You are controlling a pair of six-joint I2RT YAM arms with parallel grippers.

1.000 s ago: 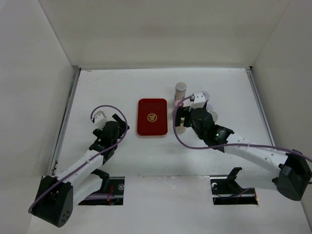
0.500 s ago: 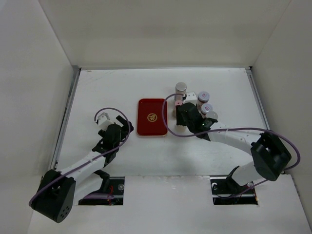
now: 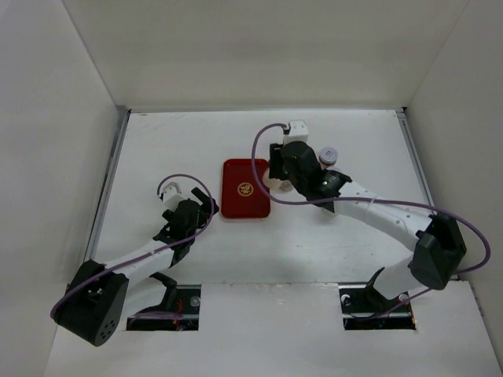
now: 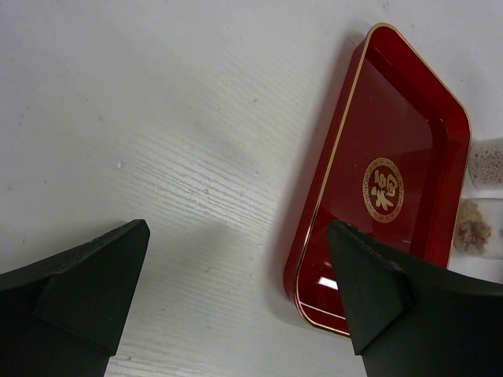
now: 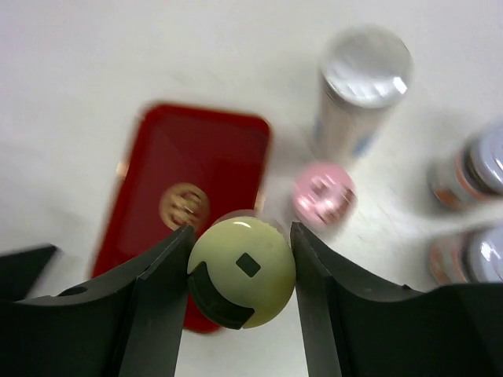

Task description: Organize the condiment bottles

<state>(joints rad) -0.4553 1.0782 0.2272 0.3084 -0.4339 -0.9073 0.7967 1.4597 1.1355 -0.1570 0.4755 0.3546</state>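
Note:
The place beside the tray's emblem (image 3: 235, 180) (image 5: 163, 173) is below and left of my right gripper in the top view, so next I should move it across and down to release.
In the right wrist view my right gripper (image 5: 241, 243) is shut on a condiment bottle with a yellow-green cap (image 5: 241, 271), held above the right edge of the red tray (image 5: 196, 157). Below stand a silver-capped bottle (image 5: 365, 71), a pink-capped one (image 5: 324, 195) and two more at the right edge (image 5: 471, 169). From the top view the right gripper (image 3: 277, 169) hides most bottles; one pink-white cap (image 3: 328, 155) shows. My left gripper (image 4: 237, 232) is open and holds nothing, low over the table just left of the tray (image 4: 401, 118).
The red tray (image 3: 245, 188) lies flat mid-table with nothing in it. Two bottle bodies with granules (image 4: 487, 161) show past its far side in the left wrist view. White walls enclose the table on three sides; the left gripper (image 3: 206, 206) rests near the tray's front-left corner.
My right gripper has shut on the yellow-green-capped bottle and carried it up and left over the tray's edge. The left gripper has crept slightly toward the tray.

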